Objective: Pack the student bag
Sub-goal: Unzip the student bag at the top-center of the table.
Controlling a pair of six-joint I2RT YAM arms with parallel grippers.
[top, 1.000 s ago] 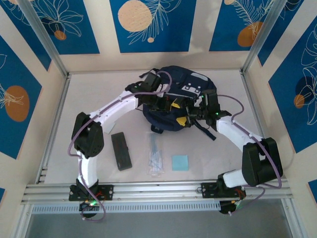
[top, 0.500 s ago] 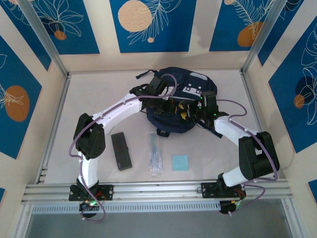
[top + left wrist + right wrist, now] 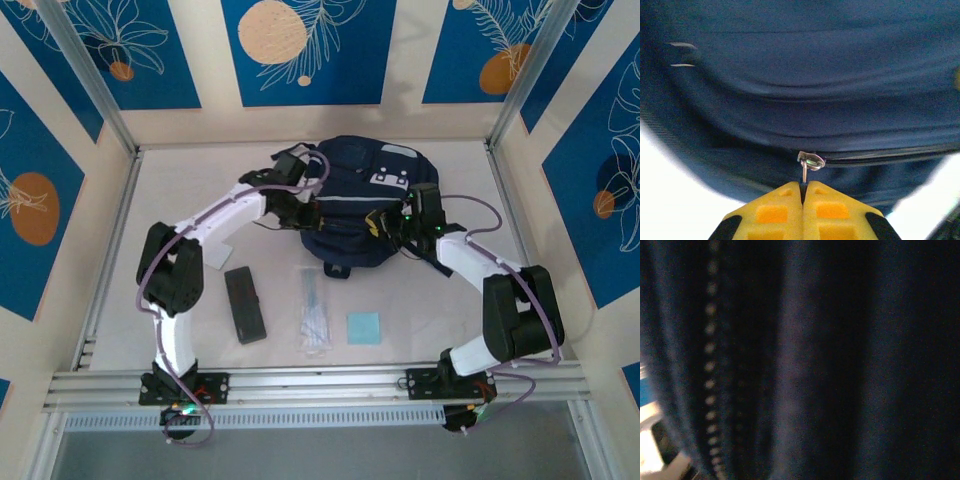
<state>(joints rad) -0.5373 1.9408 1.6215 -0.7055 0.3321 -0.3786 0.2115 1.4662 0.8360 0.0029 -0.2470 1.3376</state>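
My left gripper draws the pull outward along the bag's side edge (image 3: 322, 157) next, then releases it, since the slider is still at the bag's front corner.
The student bag (image 3: 352, 190), dark navy with a grey stripe and white patches, lies at the back middle of the table. My left gripper (image 3: 311, 211) is at the bag's left front. In the left wrist view its yellow fingers (image 3: 772, 215) are shut on the thin metal zipper pull (image 3: 804, 174), just below the slider (image 3: 811, 161), and a zipper line runs off to the right. My right gripper (image 3: 374, 223) presses into the bag's right front, its yellow tips together on the fabric. The right wrist view is dark navy cloth (image 3: 840, 360) with zipper teeth (image 3: 710, 365), and its fingers are hidden.
In front of the bag lie a black case (image 3: 245, 305), a clear pouch of pens (image 3: 315, 320) and a light blue pad (image 3: 363, 328). Metal posts and wall panels close in the table's back and sides.
The right gripper went from wide open beside the bag to closed against its fabric. The left gripper, still on the zipper pull, shifted left along the bag.
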